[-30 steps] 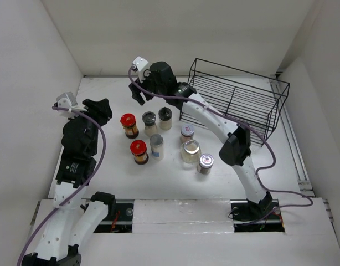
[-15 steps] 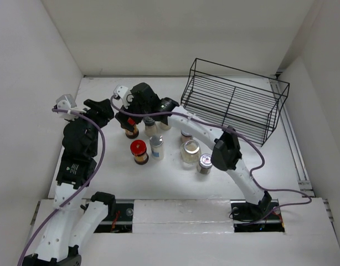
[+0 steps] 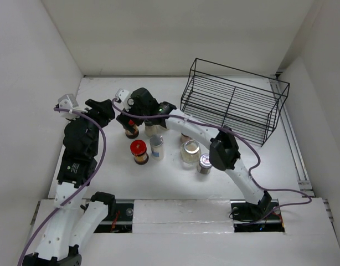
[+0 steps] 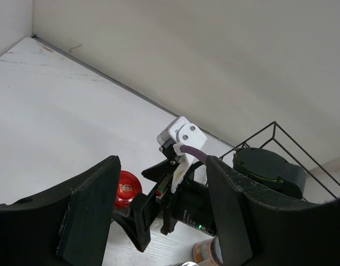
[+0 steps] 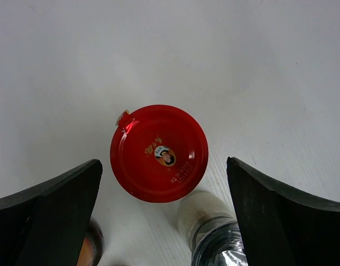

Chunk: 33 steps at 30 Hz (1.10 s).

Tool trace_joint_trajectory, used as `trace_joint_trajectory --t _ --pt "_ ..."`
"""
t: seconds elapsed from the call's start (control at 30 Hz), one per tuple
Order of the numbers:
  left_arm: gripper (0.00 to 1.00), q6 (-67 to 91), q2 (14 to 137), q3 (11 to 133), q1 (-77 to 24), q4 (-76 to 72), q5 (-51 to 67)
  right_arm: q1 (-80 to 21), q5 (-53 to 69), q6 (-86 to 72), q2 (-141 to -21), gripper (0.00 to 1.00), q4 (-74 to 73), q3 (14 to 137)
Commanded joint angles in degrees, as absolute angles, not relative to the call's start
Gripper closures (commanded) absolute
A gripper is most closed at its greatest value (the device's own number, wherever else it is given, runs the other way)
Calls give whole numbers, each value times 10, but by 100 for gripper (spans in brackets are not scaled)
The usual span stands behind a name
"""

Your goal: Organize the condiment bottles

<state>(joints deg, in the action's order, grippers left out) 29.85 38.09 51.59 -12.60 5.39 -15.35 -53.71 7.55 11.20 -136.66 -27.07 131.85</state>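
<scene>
My right gripper is above the red lid of the rear dark jar, with the lid between its open fingers. It should move down around the lid and close on it.
Several condiment bottles stand mid-table. One red-lidded dark jar (image 3: 138, 148) is at the front left, with a clear silver-capped bottle (image 3: 156, 147) beside it. A second red-lidded jar (image 3: 130, 129) stands behind, partly under my right gripper (image 3: 129, 108). The right gripper (image 5: 163, 163) is open, with a red lid (image 5: 159, 152) below and between its fingers, untouched, and a dark-capped bottle (image 5: 209, 219) beside it. My left gripper (image 3: 102, 109) is open and empty to the left of the jars. In its wrist view (image 4: 161, 183) it faces the right gripper and a red lid (image 4: 127, 188).
A black wire rack (image 3: 236, 100) stands at the back right. More jars sit right of the group: a wide clear jar (image 3: 190, 151) and a silver-capped one (image 3: 205, 162). White walls close in the left, back and right sides.
My right gripper has swung left and forward from behind the bottles to above the back red-lidded jar. The left arm has hardly moved.
</scene>
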Motion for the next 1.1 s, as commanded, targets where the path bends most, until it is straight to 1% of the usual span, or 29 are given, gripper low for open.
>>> trace_joint_trajectory --t 0.0,0.1,0.17,0.2,0.23,0.3,0.33,0.4,0.5,0.53,0.57,0.63,0.67,0.7,0.87,0.93,1.07 --pt "41 287 379 512 -124 18 -136 -540 50 120 -1367 0 -221 1318" --pt "41 287 374 512 -124 24 -150 -540 72 120 -1389 0 -229 1340" --pt "41 293 366 512 -124 24 -156 -540 72 114 -1389 0 -204 1325" --pt "41 293 357 512 -124 24 -166 -540 72 105 -1389 0 -164 1310" --pt "41 293 357 512 -124 24 -175 -540 67 93 -1376 2 -139 1275" --pt "41 299 351 512 -124 33 -199 -540 67 85 -1370 6 -99 1253" --pt "41 299 344 512 -124 33 -199 -540 67 80 -1382 12 -93 1265" --pt "41 299 344 512 -124 33 -199 -540 67 80 -1394 18 -108 1285" --pt "41 299 344 512 -124 39 -204 -540 67 80 -1400 19 -108 1290" --pt "41 304 344 512 -124 39 -204 -540 67 75 -1400 24 -103 1282" --pt "41 304 338 512 -124 39 -204 -540 67 69 -1383 33 -84 1261" --pt "41 304 333 512 -124 39 -213 -540 79 62 -1359 37 -50 1234" --pt "41 304 333 512 -124 39 -214 -534 79 62 -1331 42 -10 1210" --pt "41 310 333 512 -124 39 -221 -534 86 55 -1319 44 4 1209" --pt "41 310 333 512 -124 39 -214 -498 134 24 -1239 49 65 1209" --pt "41 310 338 512 -124 39 -209 -482 148 12 -1194 49 100 1209" --pt "41 299 333 512 -124 31 -198 -433 160 5 -1120 49 106 1194"
